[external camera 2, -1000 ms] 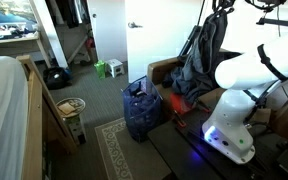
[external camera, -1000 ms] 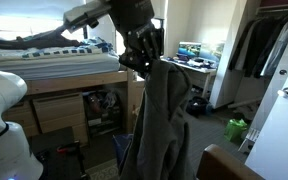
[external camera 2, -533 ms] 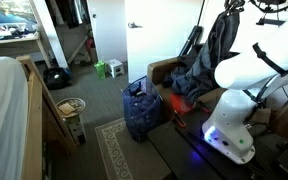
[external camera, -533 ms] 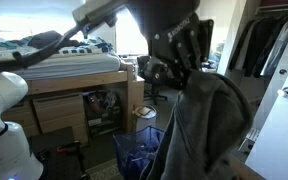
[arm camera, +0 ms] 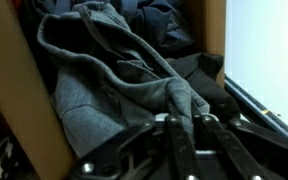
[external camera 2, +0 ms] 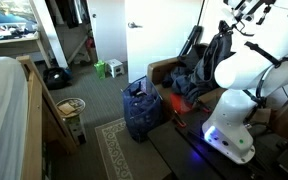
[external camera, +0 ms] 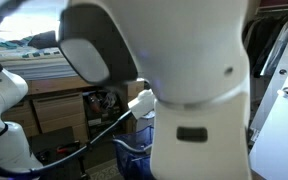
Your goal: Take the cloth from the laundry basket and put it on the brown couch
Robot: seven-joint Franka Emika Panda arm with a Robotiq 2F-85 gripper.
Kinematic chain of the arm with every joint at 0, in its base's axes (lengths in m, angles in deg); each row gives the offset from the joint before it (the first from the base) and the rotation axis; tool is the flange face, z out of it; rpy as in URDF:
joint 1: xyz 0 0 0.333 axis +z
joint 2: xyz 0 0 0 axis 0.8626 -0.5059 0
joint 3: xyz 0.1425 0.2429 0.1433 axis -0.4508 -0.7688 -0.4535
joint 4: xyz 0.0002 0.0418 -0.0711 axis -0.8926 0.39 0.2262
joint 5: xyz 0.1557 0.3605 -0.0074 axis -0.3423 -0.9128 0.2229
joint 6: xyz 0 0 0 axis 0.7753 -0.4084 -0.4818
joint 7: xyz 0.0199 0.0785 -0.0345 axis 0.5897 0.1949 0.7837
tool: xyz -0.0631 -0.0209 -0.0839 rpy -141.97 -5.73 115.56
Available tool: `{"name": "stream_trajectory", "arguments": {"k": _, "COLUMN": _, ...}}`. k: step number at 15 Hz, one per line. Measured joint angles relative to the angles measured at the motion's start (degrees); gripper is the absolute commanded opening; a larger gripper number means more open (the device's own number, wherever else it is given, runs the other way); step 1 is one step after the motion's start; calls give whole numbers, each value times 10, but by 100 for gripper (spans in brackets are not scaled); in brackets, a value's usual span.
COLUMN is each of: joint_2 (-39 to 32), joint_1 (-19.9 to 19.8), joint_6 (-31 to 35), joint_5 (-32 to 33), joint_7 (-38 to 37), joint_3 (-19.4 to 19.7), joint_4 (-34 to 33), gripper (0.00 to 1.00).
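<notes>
My gripper brings the grey hooded cloth (external camera 2: 216,55) down toward the clothes next and releases it, since its lower part is already on the couch's pile.
My gripper (arm camera: 182,128) is shut on a grey hooded cloth (arm camera: 114,75) and holds it over the brown couch (arm camera: 14,90). In an exterior view the cloth (external camera 2: 216,55) hangs from the gripper (external camera 2: 227,30) above the couch (external camera 2: 164,72), its lower part draped on the pile of clothes there. The blue laundry basket (external camera 2: 140,110) stands on the floor in front of the couch; it also shows in an exterior view (external camera: 134,158). The arm's white body (external camera: 174,70) fills most of that view and hides the cloth.
A loft bed (external camera: 44,70) with storage under it stands at one side. A patterned rug (external camera 2: 119,150) lies by the basket. A wicker basket (external camera 2: 70,106), a dark bag (external camera 2: 56,77) and a green object (external camera 2: 116,68) are on the floor. The robot base (external camera 2: 234,100) is beside the couch.
The arm has swung with the cloth toward the couch and now blocks one exterior camera. The cloth hangs lower over the couch.
</notes>
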State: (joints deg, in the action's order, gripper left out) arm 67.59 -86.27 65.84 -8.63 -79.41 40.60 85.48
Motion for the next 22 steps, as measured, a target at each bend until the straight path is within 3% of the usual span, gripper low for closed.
{"name": "stream_trajectory", "arguments": {"k": 11, "joint_2": -225, "joint_1": 2, "joint_6": 7, "joint_5": -22, "joint_7": -57, "joint_3": -2, "joint_4": -37, "gripper": 3}}
{"name": "stream_trajectory", "arguments": {"k": 12, "joint_2": -237, "joint_1": 2, "joint_6": 7, "joint_5": -22, "joint_7": -57, "joint_3": -3, "joint_4": -41, "gripper": 9}}
{"name": "stream_trajectory", "arguments": {"k": 13, "joint_2": -248, "joint_1": 2, "joint_6": 6, "joint_5": -22, "joint_7": -57, "joint_3": -3, "joint_4": -45, "gripper": 38}}
{"name": "stream_trajectory", "arguments": {"k": 15, "joint_2": -263, "joint_1": 2, "joint_6": 3, "joint_5": -22, "joint_7": -66, "joint_3": -3, "joint_4": -56, "gripper": 45}}
{"name": "stream_trajectory", "arguments": {"k": 22, "joint_2": -239, "joint_1": 4, "joint_6": -14, "joint_5": -10, "joint_7": -73, "joint_3": -2, "joint_4": -90, "gripper": 98}}
